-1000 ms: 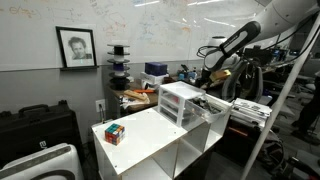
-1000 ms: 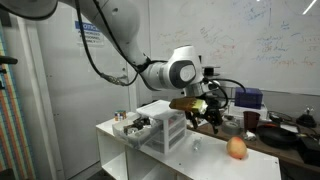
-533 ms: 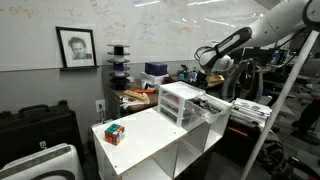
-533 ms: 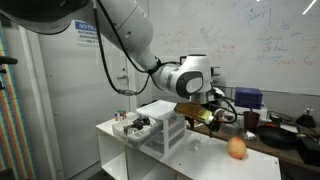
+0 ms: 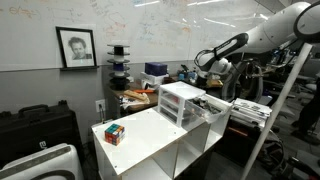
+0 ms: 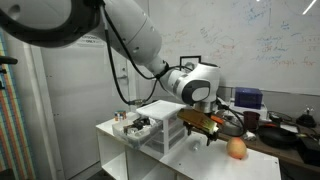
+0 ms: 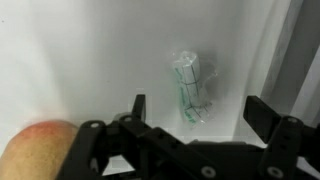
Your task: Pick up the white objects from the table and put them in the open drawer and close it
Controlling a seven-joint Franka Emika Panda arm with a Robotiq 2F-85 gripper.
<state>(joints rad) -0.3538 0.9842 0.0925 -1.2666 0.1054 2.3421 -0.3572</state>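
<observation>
The robot's gripper should go down toward the tabletop around the small white oblong object (image 7: 190,86) and close, since its open fingers already hang above on either side.
In the wrist view my gripper (image 7: 200,110) is open and empty, its two black fingers apart above the white table (image 7: 90,60). A small pale white oblong object (image 7: 187,85) in clear wrap with green marks lies on the table between and just beyond the fingers. In both exterior views the gripper (image 6: 208,127) (image 5: 202,68) hangs beside the white drawer unit (image 6: 168,128) (image 5: 178,100). One drawer (image 6: 135,127) (image 5: 213,109) stands pulled open, with small items in it. The white object can be seen on the table by the gripper in the second exterior view, but not in the first.
A red-yellow apple (image 6: 237,147) (image 7: 35,150) lies on the table close to the gripper. A multicoloured puzzle cube (image 5: 114,133) sits near the table's other end. Shelves, spools and clutter (image 5: 150,75) stand behind the table.
The arm has shifted slightly and come lower over the table. The fingers stay open.
</observation>
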